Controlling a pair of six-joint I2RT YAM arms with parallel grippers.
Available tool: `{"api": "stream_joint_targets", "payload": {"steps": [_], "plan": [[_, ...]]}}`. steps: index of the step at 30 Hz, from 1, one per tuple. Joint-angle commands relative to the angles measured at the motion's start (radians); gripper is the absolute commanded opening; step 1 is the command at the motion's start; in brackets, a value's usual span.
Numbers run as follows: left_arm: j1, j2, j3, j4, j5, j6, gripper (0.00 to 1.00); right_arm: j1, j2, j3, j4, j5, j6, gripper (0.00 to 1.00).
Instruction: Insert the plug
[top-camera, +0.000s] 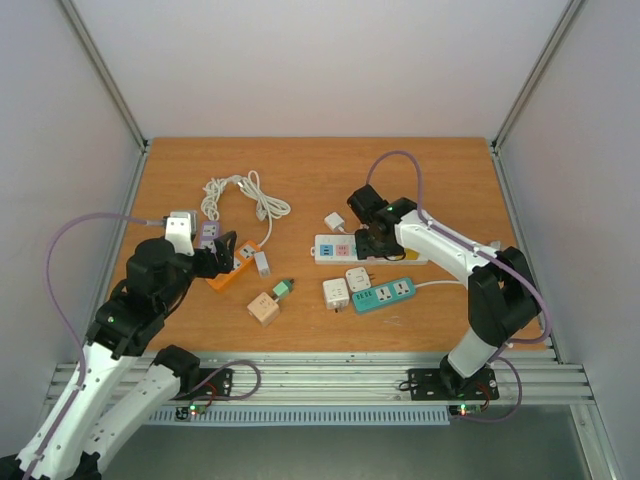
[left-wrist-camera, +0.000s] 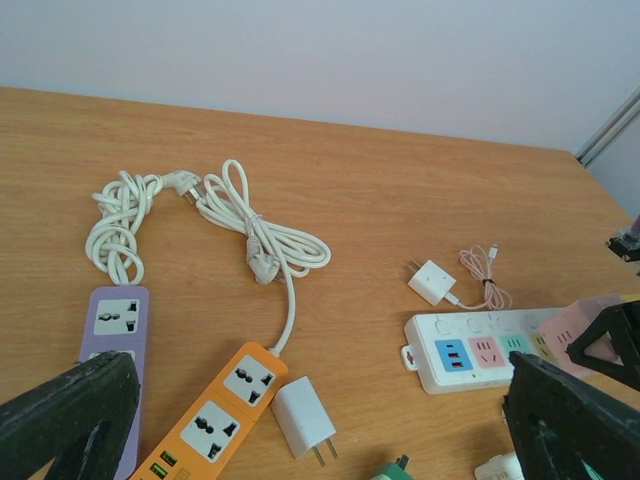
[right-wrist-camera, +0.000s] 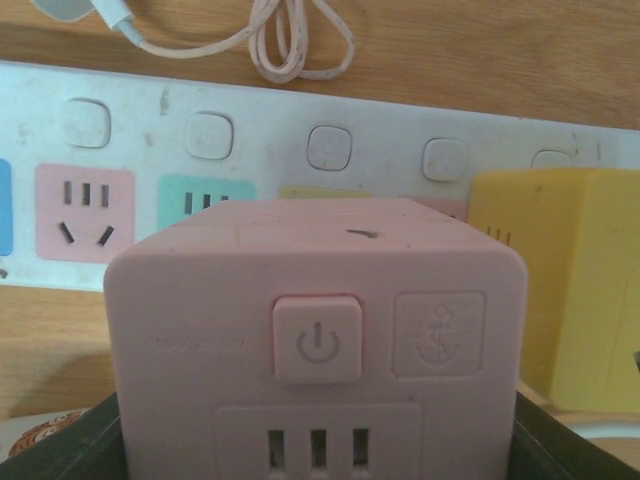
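Observation:
Next, my right gripper pushes the pink cube down onto the yellow socket (right-wrist-camera: 325, 192) below and releases it, as the socket's edge still shows past the cube.
My right gripper (top-camera: 372, 240) is shut on a pink cube plug adapter (right-wrist-camera: 320, 330) with a power button on its face. It holds the cube against the white multi-colour power strip (right-wrist-camera: 260, 150), over the yellow socket area; I cannot tell whether its pins are in. A yellow cube (right-wrist-camera: 560, 280) sits on the strip just right of it. The strip (top-camera: 340, 248) lies mid-table and also shows in the left wrist view (left-wrist-camera: 470, 350). My left gripper (left-wrist-camera: 320, 430) is open and empty above a white charger (left-wrist-camera: 300, 415) beside the orange power strip (left-wrist-camera: 225, 410).
A purple strip (left-wrist-camera: 118, 330) lies left of the orange one, with coiled white cables (left-wrist-camera: 250, 225) behind. A white charger with a pink cable (left-wrist-camera: 432, 282) lies behind the white strip. Two white cube adapters (top-camera: 336, 292), a teal strip (top-camera: 385, 295), a beige cube (top-camera: 263, 308) and a green plug (top-camera: 283, 290) lie near the front.

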Motion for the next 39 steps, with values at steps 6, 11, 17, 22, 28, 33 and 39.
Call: {"api": "stream_joint_targets", "payload": {"steps": [6,11,17,22,28,33,39], "plan": [[-0.004,0.008,0.004,0.02,-0.019,0.015,0.99,-0.06,0.024,0.021,0.054,-0.094,-0.035,0.32],[-0.003,0.01,0.004,0.021,-0.018,0.015,0.99,-0.075,0.041,0.02,0.058,-0.094,-0.031,0.32],[-0.002,0.015,0.003,0.018,-0.019,0.015,0.99,-0.084,0.076,0.007,0.065,-0.099,-0.021,0.32],[-0.001,0.018,0.004,0.015,-0.02,0.015,0.99,-0.083,0.099,0.0,0.052,-0.084,-0.011,0.32],[0.003,0.022,0.004,0.013,-0.02,0.014,0.99,-0.083,0.097,-0.003,0.007,-0.047,-0.008,0.32],[0.005,0.026,0.004,0.013,-0.017,0.013,0.99,-0.083,0.076,-0.004,-0.018,-0.023,0.002,0.32],[0.008,0.03,0.004,0.012,-0.018,0.012,0.99,-0.083,0.07,-0.008,-0.027,-0.036,0.013,0.32]]}}
